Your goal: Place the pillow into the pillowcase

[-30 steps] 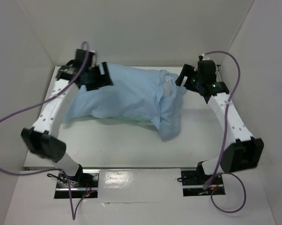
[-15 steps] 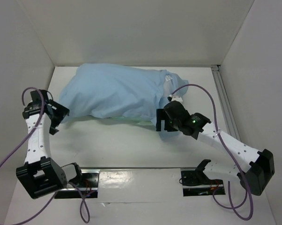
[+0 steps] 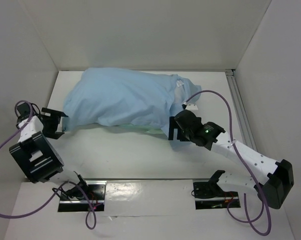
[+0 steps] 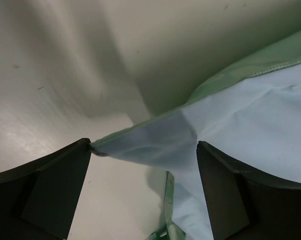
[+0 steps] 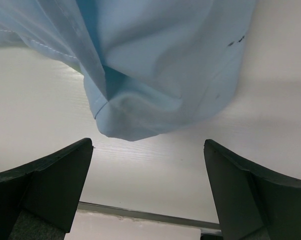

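Note:
My left gripper should next ease farther onto the pillowcase's pointed corner, toward the right in the top view, and close, because the cloth spans the gripper's open fingers.
The light blue pillowcase [image 3: 120,97] lies bulging at the back middle of the table, its sea-green face showing along the near edge [image 3: 140,129]. A sliver of the white pillow [image 3: 179,92] shows at its right, open end; the rest is hidden inside. My left gripper [image 3: 59,123] is open at the case's left corner; in the left wrist view the corner [image 4: 155,140] lies between the jaws of the gripper [image 4: 144,145] and touches the left fingertip. My right gripper [image 3: 172,131] is open over the loose right flap; the flap [image 5: 155,75] hangs just ahead of its open jaws [image 5: 148,142].
White walls enclose the table on the left, back and right. A metal rail [image 3: 236,95] runs along the right edge. The arm bases and purple cables [image 3: 225,107] sit at the near edge.
Both arms have come away from the back, where they were at the case's ends a second ago. The left arm has folded further back to the left; the right gripper has barely moved in the last half second.

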